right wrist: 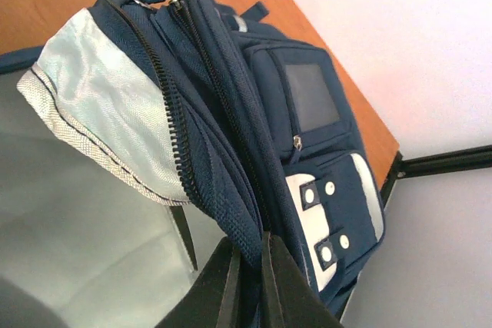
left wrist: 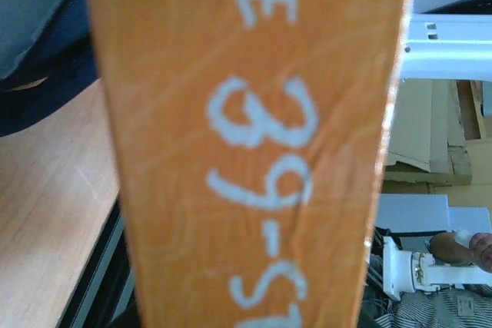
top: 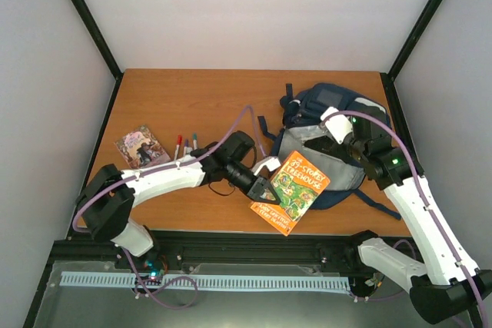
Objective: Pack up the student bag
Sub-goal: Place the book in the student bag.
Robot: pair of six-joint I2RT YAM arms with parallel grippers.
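Note:
My right gripper holds the bag's opening up, so my left gripper will next move the storybook outward and toward the bag, then down onto the grey lining [top: 329, 165] [left wrist: 32, 7].
The student bag [top: 330, 140], navy blue with white patches, lies at the table's back right with its main compartment unzipped and its pale grey lining [right wrist: 100, 113] showing. My right gripper [top: 338, 130] is shut on the bag's zippered upper edge [right wrist: 231, 213], and the dark fingers [right wrist: 280, 289] pinch the fabric and hold the opening up. My left gripper [top: 264, 187] is shut on the lower corner of an orange storybook [top: 290, 191], held tilted just in front of the bag's opening. In the left wrist view the book's spine [left wrist: 254, 144] hides the jaws.
A small picture book [top: 141, 146] lies at the left of the wooden table [top: 200, 97], with several markers [top: 186, 143] beside it. A black rail [top: 231, 243] runs along the near edge. The bag's dark straps [top: 380, 203] trail toward the right.

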